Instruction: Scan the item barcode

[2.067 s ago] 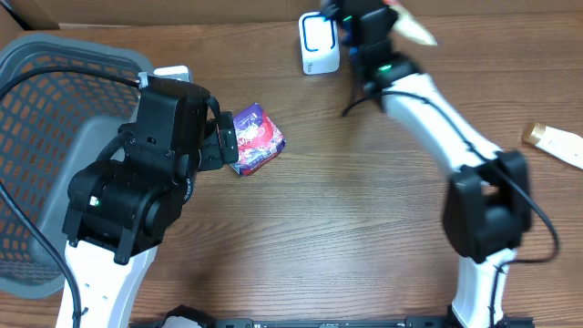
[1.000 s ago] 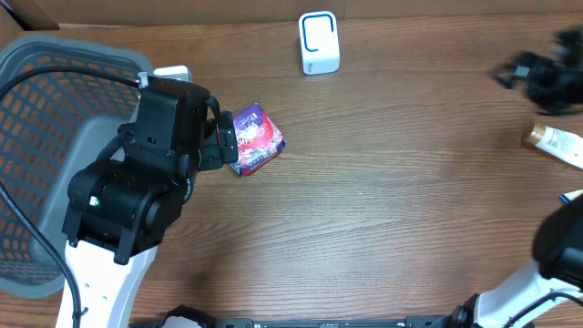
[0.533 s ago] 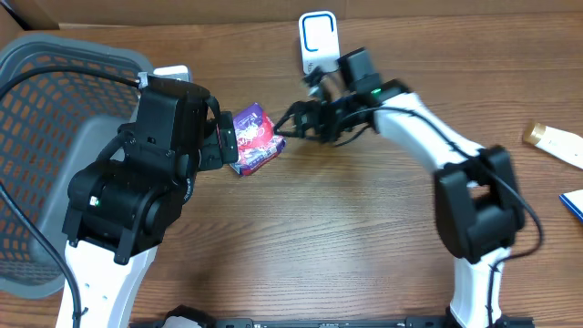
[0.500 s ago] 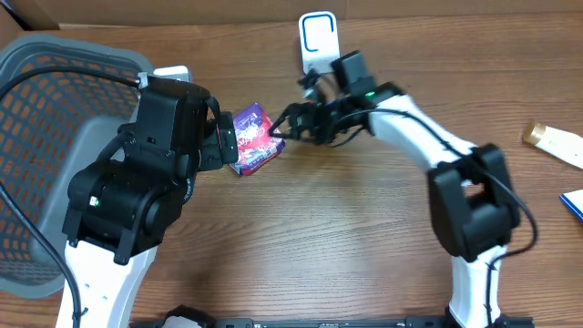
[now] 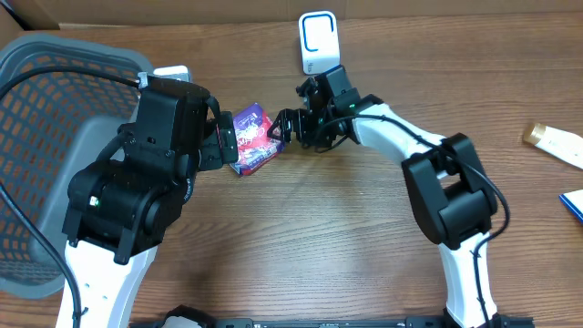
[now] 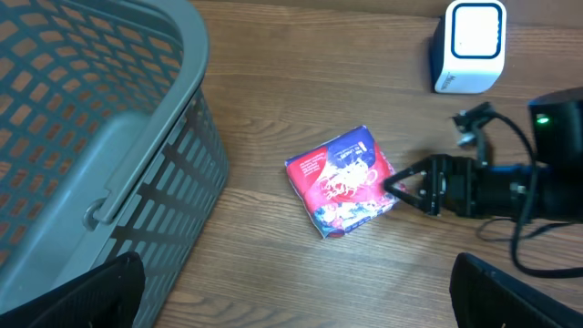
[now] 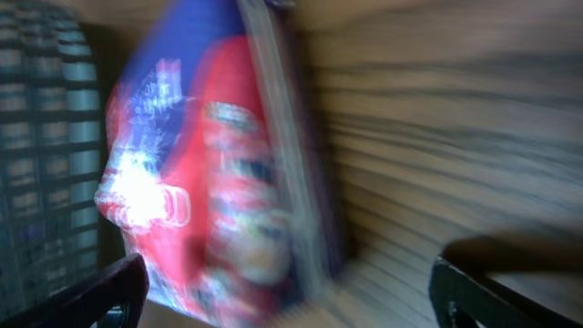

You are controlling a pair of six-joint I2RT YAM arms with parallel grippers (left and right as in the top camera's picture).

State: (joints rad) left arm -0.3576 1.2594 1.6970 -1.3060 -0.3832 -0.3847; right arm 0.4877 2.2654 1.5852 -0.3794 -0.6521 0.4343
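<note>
My right gripper's open fingers ease to the left in the overhead view next, around the packet's closest corner (image 5: pixel 276 148) (image 7: pixel 281 287), which lies just that way.
The item, a red and purple packet (image 5: pixel 258 139), lies on the wooden table just right of my left arm. The left wrist view looks down on the packet (image 6: pixel 342 180). My right gripper (image 5: pixel 281 127) reaches in low from the right. It is open, with its tips at the packet's right corner (image 6: pixel 397 185). In the blurred right wrist view the packet (image 7: pixel 209 173) fills the space ahead of the open right gripper (image 7: pixel 291 296). My left gripper (image 6: pixel 299 296) hangs open above bare table, holding nothing. The white scanner (image 5: pixel 319 43) stands upright at the back.
A grey mesh basket (image 5: pixel 55 109) fills the left side, and the left wrist view shows its wall (image 6: pixel 182 137) close to the left finger. A cream tube (image 5: pixel 553 141) and a blue-edged item (image 5: pixel 574 202) lie at the far right. A small white object (image 5: pixel 173 71) sits behind the left arm.
The right arm swung from the far right across to the packet and has crept further left toward it. The left arm and the packet have stayed put.
</note>
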